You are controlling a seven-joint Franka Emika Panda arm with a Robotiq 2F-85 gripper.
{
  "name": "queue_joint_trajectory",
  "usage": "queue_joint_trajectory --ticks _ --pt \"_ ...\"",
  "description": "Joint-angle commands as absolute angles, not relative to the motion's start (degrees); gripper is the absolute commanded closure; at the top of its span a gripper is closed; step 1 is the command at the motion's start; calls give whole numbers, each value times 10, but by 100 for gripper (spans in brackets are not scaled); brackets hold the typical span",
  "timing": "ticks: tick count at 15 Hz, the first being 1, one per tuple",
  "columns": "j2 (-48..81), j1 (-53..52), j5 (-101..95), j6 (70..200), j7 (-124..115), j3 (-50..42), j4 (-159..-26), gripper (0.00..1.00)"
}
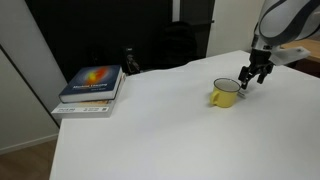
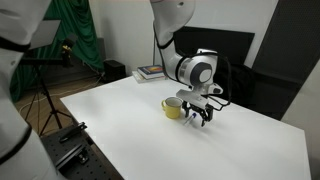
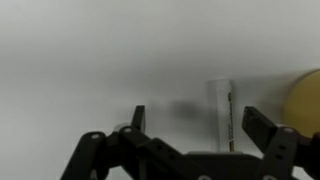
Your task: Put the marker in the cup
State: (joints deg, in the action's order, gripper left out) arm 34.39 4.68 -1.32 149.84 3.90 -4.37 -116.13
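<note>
My gripper will next move down, shift slightly toward the cup and close on the marker (image 3: 219, 115). The marker is between my open fingers, nearer the finger by the cup.
The yellow cup (image 1: 226, 94) with a white inside stands on the white table (image 1: 150, 130); it also shows in an exterior view (image 2: 174, 107) and as a yellow blur at the right edge of the wrist view (image 3: 306, 95). The marker (image 3: 219, 115), pale with a thin dark line along it, lies on the table between my fingers in the wrist view. My gripper (image 1: 249, 77) hovers low just beside the cup, fingers open around the marker without touching it. It also shows in an exterior view (image 2: 202, 116) and the wrist view (image 3: 195, 122).
A stack of books (image 1: 92, 88) lies at the table's far corner. A dark monitor and dark backdrop stand behind the table. A camera tripod (image 2: 45, 85) and green cloth stand off to the side.
</note>
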Motion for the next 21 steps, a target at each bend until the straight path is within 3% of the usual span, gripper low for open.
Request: queue_joint_trajectory --ticks 1,13,14,21 --pt "350 42 -23 1507 28 -46 -1159 0" --pt "385 38 -17 1594 30 -33 -1167 0" --pt "386 37 -17 1596 31 -33 -1167 18" --pt "395 28 -21 1597 25 -41 -1163 67"
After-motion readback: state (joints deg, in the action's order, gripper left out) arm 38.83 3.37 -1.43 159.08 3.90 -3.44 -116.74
